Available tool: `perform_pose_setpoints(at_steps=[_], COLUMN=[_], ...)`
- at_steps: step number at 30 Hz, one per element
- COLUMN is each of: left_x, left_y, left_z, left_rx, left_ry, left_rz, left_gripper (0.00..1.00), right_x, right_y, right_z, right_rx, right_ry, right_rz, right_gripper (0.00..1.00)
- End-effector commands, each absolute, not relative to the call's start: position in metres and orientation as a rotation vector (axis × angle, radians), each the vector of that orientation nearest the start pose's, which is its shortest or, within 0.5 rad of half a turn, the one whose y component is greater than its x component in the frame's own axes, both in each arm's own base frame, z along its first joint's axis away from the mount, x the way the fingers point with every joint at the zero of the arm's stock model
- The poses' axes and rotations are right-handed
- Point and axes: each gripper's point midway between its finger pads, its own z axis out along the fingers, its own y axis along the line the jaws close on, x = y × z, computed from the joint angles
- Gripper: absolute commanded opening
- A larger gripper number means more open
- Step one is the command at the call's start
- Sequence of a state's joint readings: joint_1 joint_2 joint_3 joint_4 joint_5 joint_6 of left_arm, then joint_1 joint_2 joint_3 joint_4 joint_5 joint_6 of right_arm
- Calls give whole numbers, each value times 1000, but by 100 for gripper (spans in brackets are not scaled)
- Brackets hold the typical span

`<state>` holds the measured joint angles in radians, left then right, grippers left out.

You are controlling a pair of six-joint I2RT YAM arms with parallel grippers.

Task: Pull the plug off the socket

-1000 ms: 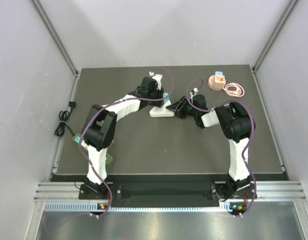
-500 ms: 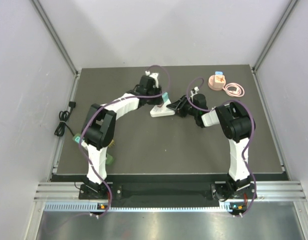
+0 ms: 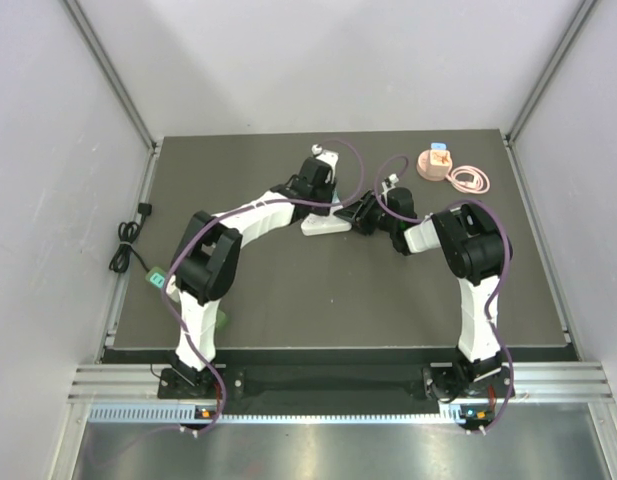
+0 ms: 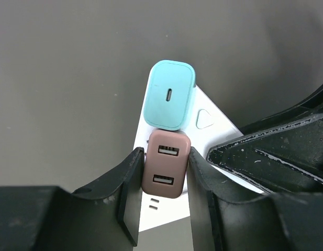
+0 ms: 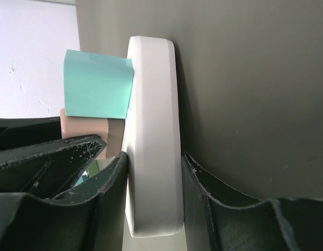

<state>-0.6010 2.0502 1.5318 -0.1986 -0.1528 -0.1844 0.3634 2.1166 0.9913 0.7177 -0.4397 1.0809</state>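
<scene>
The robot's left gripper should move up, to the left in the top view and down by the green item to unplug and let go of the pink plug (image 5: 80,125), since the socket strip is held.
A white socket strip (image 3: 323,226) lies on the dark table, mid-back. In the left wrist view a pink plug with two USB ports (image 4: 165,164) and a teal plug (image 4: 169,102) sit side by side in the strip (image 4: 205,121). My left gripper (image 4: 165,157) is shut on the pink plug, one finger on each side; from above it (image 3: 325,196) hangs over the strip. My right gripper (image 5: 153,162) is shut on the strip's body (image 5: 153,136) from the right end (image 3: 354,215). The teal plug (image 5: 97,83) and pink plug (image 5: 80,125) show beside it.
A round pink holder (image 3: 435,162) and a coiled pink cable (image 3: 470,180) lie at the back right. A black cable (image 3: 123,245) hangs outside the table's left edge. A small green item (image 3: 158,278) sits by the left arm.
My left gripper has turned a little over the socket strip, covering most of the plugs in the top view. The right gripper and the strip have stayed put.
</scene>
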Motion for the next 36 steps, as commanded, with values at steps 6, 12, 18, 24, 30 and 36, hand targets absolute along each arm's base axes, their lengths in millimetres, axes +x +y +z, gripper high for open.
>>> perform_pose_setpoints(at_steps=[6, 12, 18, 24, 30, 36], left_x=[476, 478, 465, 464, 471, 479], left_y=[-291, -291, -299, -290, -283, -272], left_z=[129, 137, 130, 133, 142, 163], left_rx=[63, 40, 255, 359, 263, 163], left_ry=[2161, 2137, 2198, 2189, 2188, 2158], left_rz=[-797, -925, -535, -229, -350, -546], left_gripper=[0, 0, 0, 0, 0, 0], right_x=[412, 412, 413, 412, 412, 412], right_y=[277, 276, 276, 277, 276, 277], right_z=[-10, -10, -10, -10, -11, -12], right_rx=[503, 505, 503, 503, 507, 503], right_ry=[2347, 2348, 2347, 2350, 2352, 2358], right_rz=[1171, 1169, 1169, 1166, 1163, 1149], right_gripper=[0, 0, 0, 0, 0, 0])
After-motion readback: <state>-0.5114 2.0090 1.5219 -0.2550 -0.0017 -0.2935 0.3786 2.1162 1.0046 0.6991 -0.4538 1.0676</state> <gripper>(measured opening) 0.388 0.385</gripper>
